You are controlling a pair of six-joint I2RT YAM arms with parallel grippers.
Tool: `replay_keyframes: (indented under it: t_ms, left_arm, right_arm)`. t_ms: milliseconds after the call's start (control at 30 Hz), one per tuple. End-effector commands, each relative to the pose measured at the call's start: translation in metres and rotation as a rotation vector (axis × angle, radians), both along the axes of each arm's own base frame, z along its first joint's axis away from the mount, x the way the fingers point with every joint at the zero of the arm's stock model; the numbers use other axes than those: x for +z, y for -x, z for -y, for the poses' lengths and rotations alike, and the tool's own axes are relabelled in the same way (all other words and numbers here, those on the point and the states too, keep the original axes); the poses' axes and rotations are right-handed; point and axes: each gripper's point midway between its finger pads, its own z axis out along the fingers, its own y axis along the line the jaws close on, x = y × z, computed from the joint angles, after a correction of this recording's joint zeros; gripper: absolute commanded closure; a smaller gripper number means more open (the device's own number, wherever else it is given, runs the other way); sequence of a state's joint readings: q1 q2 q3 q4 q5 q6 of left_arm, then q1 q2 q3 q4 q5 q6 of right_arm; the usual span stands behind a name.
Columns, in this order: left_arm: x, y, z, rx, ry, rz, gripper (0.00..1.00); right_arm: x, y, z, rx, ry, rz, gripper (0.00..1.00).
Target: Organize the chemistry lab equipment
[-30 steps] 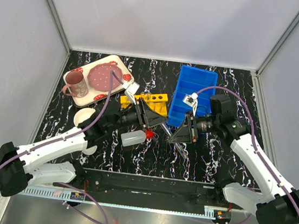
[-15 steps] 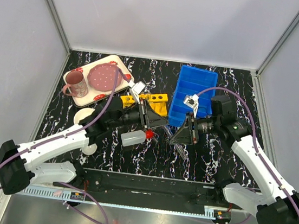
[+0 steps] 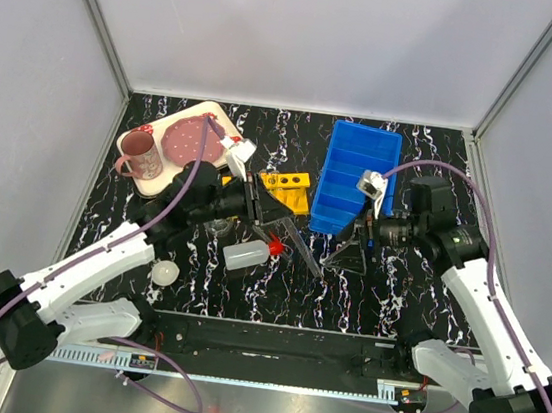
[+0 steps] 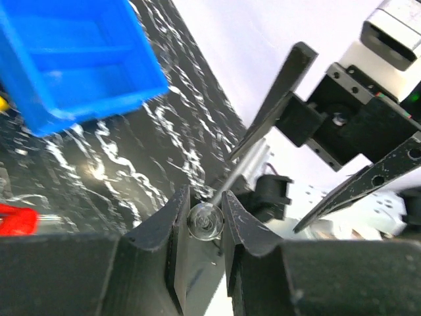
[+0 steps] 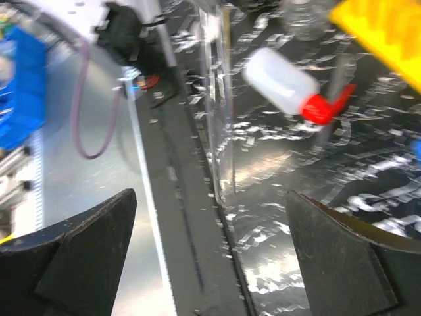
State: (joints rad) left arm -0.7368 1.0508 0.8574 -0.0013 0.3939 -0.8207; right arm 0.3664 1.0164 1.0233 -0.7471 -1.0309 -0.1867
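My left gripper will next move outward, turn the slanting tube upright and lower to release it, because the rack's end by the bin is outward and below.
My left gripper (image 3: 288, 231) (image 4: 205, 214) is shut on a thin clear test tube (image 3: 308, 257) (image 4: 205, 221), seen end-on between its fingers in the left wrist view. The tube slants down toward the near edge. My right gripper (image 3: 345, 252) (image 5: 207, 257) stands open just right of the tube, which shows ahead of its fingers (image 5: 220, 118), untouched. The yellow holed rack (image 3: 288, 190) (image 5: 388, 33) lies behind the left gripper. The translucent squeeze bottle (image 3: 247, 255) (image 5: 283, 82) with its red cap lies on its side. A small white dish (image 3: 164, 272) sits near the left arm.
A blue bin (image 3: 355, 176) (image 4: 72, 59) stands at the back, between the arms. A strawberry-patterned tray (image 3: 227, 132) with a plate and a pink mug (image 3: 142, 155) sits at the back left. The metal front rail (image 5: 171, 197) runs below the right gripper.
The right gripper has opened, let go of the test tube and drawn back to the right. The left gripper has closed on the tube and shifted slightly left with it.
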Motion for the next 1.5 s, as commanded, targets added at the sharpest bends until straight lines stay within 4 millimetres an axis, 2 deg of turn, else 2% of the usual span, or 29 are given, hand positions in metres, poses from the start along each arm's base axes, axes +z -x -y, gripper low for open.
replay_keyframes:
  t_ms: [0,33,67,100,167,267,333,367,400,467,500,533,567,600,633,700,967,1233,1467]
  left_arm:
    - [0.027,-0.035,-0.030,0.150,-0.136,0.212,0.92]
    - [0.024,-0.041,-0.034,0.169,-0.176,0.224,0.92]
    - [0.031,-0.048,-0.037,0.187,-0.206,0.277,0.92]
    - [0.027,-0.057,-0.039,0.213,-0.246,0.286,0.92]
    - [0.032,-0.071,-0.039,0.233,-0.296,0.347,0.92]
    - [0.038,-0.091,-0.040,0.271,-0.351,0.428,0.92]
    - [0.042,-0.102,-0.041,0.291,-0.389,0.477,0.92]
    - [0.043,-0.109,-0.038,0.295,-0.401,0.487,0.91]
    - [0.044,-0.113,-0.038,0.301,-0.415,0.500,0.92]
    - [0.043,-0.122,-0.033,0.286,-0.451,0.532,0.91]
    - [0.043,-0.125,-0.031,0.282,-0.459,0.541,0.91]
    - [0.048,-0.132,-0.033,0.304,-0.479,0.562,0.91]
    - [0.040,-0.138,-0.028,0.296,-0.500,0.555,0.91]
    - [0.038,-0.142,-0.027,0.297,-0.513,0.558,0.91]
    - [0.040,-0.146,-0.025,0.294,-0.520,0.572,0.91]
    - [0.031,-0.154,-0.020,0.289,-0.545,0.564,0.91]
    - [0.010,-0.183,-0.009,0.289,-0.640,0.561,0.91]
    - [-0.004,-0.192,-0.008,0.291,-0.687,0.552,0.91]
    - [-0.001,-0.191,-0.005,0.283,-0.669,0.558,0.91]
  right_arm:
    - [-0.009,-0.044,0.039,-0.212,0.186,0.159,0.01]
    - [-0.015,-0.056,0.045,-0.257,0.219,0.130,0.00]
    - [-0.019,-0.067,0.056,-0.313,0.246,0.099,0.00]
    - [-0.017,-0.078,0.064,-0.359,0.265,0.086,0.00]
    - [-0.026,-0.097,0.077,-0.413,0.281,0.003,0.00]
    - [-0.022,-0.116,0.081,-0.402,0.194,-0.007,0.00]
    - [-0.027,-0.119,0.084,-0.425,0.115,-0.033,0.00]
    - [-0.022,-0.132,0.092,-0.456,0.073,0.034,0.00]
    - [-0.033,-0.133,0.107,-0.497,0.050,0.018,0.00]
    - [-0.036,-0.140,0.121,-0.546,0.053,0.067,0.00]
    - [-0.046,-0.140,0.131,-0.575,0.060,0.056,0.00]
    - [-0.052,-0.140,0.134,-0.585,0.048,0.042,0.00]
    - [-0.051,-0.146,0.137,-0.595,0.019,0.085,0.00]
    - [-0.059,-0.138,0.134,-0.572,-0.028,0.052,0.00]
    - [-0.055,-0.139,0.143,-0.595,-0.032,0.075,0.00]
    - [-0.056,-0.141,0.148,-0.619,-0.013,0.090,0.00]
    - [-0.051,-0.136,0.148,-0.605,-0.014,0.138,0.00]
    - [-0.051,-0.134,0.147,-0.595,-0.018,0.140,0.00]
    - [-0.052,-0.133,0.146,-0.588,-0.018,0.145,0.00]
